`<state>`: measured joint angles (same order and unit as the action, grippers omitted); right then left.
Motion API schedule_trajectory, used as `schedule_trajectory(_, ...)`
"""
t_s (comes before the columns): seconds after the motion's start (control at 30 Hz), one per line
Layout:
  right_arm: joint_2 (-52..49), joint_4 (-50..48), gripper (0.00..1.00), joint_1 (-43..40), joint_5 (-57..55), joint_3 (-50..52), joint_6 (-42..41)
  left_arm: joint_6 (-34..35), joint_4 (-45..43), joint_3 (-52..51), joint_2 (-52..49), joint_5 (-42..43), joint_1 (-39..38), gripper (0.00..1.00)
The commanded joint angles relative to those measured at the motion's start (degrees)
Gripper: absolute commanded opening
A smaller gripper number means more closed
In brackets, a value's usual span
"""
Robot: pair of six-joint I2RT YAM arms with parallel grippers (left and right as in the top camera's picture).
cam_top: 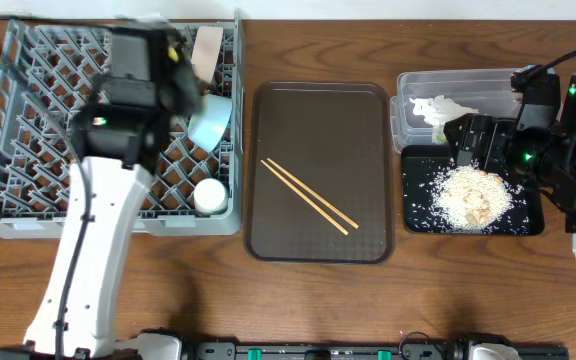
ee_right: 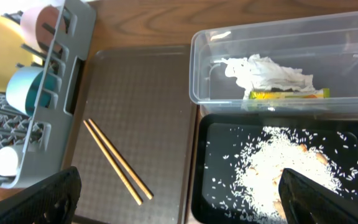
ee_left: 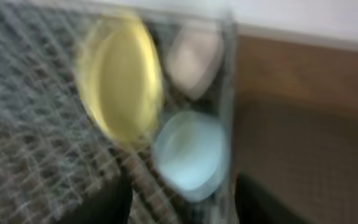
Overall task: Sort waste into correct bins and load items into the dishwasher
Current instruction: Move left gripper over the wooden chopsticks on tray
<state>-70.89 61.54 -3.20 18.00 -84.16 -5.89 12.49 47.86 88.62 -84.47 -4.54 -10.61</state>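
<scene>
I need to move my left gripper across the rack's rim and down onto the middle of one stick, because the wooden chopsticks lie flat on the brown tray beside the rack (cam_top: 28, 120).
The grey dishwasher rack (cam_top: 28, 120) fills the left side. It holds a yellow plate (ee_left: 120, 78), a pink bowl (ee_left: 194, 59), a light blue bowl (cam_top: 211, 120) and a small white cup (cam_top: 209, 195). My left gripper (ee_left: 185, 208) hovers over the rack's right side, open, with nothing between its fingers; that view is blurred. Two wooden chopsticks (cam_top: 308, 196) lie on the brown tray. The clear tub (ee_right: 353, 37) holds a white napkin (ee_right: 266, 71) and a green-yellow wrapper (ee_right: 288, 94). Rice crumbs (ee_right: 278, 162) lie in the black tray (ee_right: 216, 186). My right gripper (ee_right: 185, 199) hangs wide open above the tray's left edge.
The brown serving tray (cam_top: 318, 110) sits between the rack and the two bins. Bare wooden table runs along the front edge. The left arm's white link crosses the rack's front rim.
</scene>
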Motion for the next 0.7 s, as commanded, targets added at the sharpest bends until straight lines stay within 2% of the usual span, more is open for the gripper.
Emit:
schedule_trajectory(0.0,-0.26,0.02,0.99,-0.15,-0.2,-0.07,-0.46,11.5,3.76,-1.38,-2.6,7.76,-6.05,0.53)
schedule_trajectory(0.27,-0.26,0.02,0.99,-0.15,-0.2,-0.07,-0.48,25.18,0.17,-6.27,-10.97,2.38,-19.65,0.54)
schedule_trajectory(0.47,-0.26,0.02,0.99,-0.15,-0.2,-0.07,-0.48,32.68,-2.01,-6.71,-19.78,2.6,-23.15,0.54)
schedule_trajectory(0.53,-0.26,0.02,0.99,-0.15,-0.2,-0.07,-0.48,32.81,-1.57,-6.71,-21.29,2.84,-23.87,0.53)
schedule_trajectory(0.67,-0.26,0.02,0.99,-0.15,-0.2,-0.07,-0.48,38.23,-1.6,-6.88,-22.86,2.56,-24.96,0.53)
